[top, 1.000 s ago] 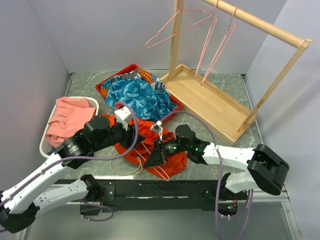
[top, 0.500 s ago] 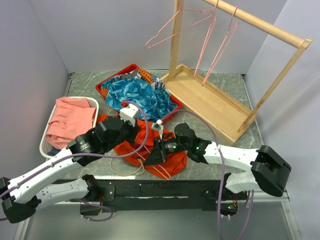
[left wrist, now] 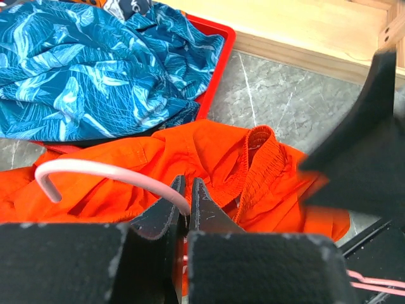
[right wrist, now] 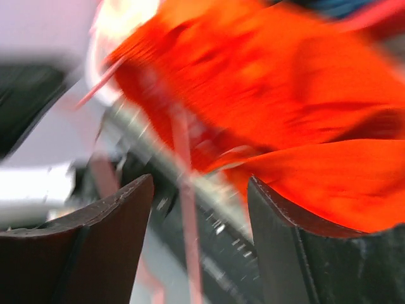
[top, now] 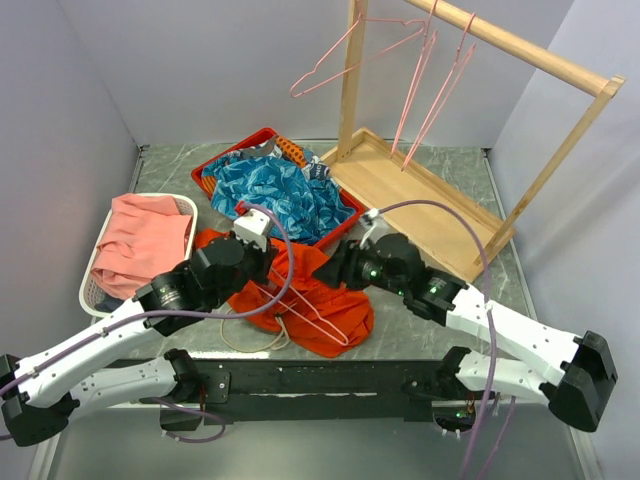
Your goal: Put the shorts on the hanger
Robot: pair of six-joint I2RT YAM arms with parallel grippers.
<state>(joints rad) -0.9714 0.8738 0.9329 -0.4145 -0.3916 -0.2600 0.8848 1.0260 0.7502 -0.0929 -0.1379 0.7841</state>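
Observation:
Next my right gripper will turn its fingers downward and lower to the raised fold of the elastic waistband, because that fold stands up from the crumpled shorts.
The orange-red shorts [top: 325, 290] lie crumpled on the table in front of both arms, waistband up in the left wrist view [left wrist: 259, 164]. A pink wire hanger [top: 318, 322] lies across them. My left gripper [top: 268, 268] is shut on the hanger's neck just below its curved hook [left wrist: 95, 170], which sticks out left of the closed fingers [left wrist: 166, 212]. My right gripper [top: 336, 268] stands open just right of that, over the shorts [right wrist: 304, 82], with nothing between its fingers. The right wrist view is blurred; the hanger wire [right wrist: 183, 164] shows through the gap.
A red basket [top: 213, 165] holds a blue leaf-patterned garment [top: 280, 190] behind the shorts. A white basket [top: 186, 204] with salmon-pink cloth [top: 140, 235] sits at left. The wooden rack [top: 430, 210] at back right carries more pink hangers [top: 420, 80]. A loose cord [top: 250, 345] lies near the front edge.
The left gripper shut on the hanger's neck. The right gripper let go of the hanger's lower wire, opened, and swung up and back to the right.

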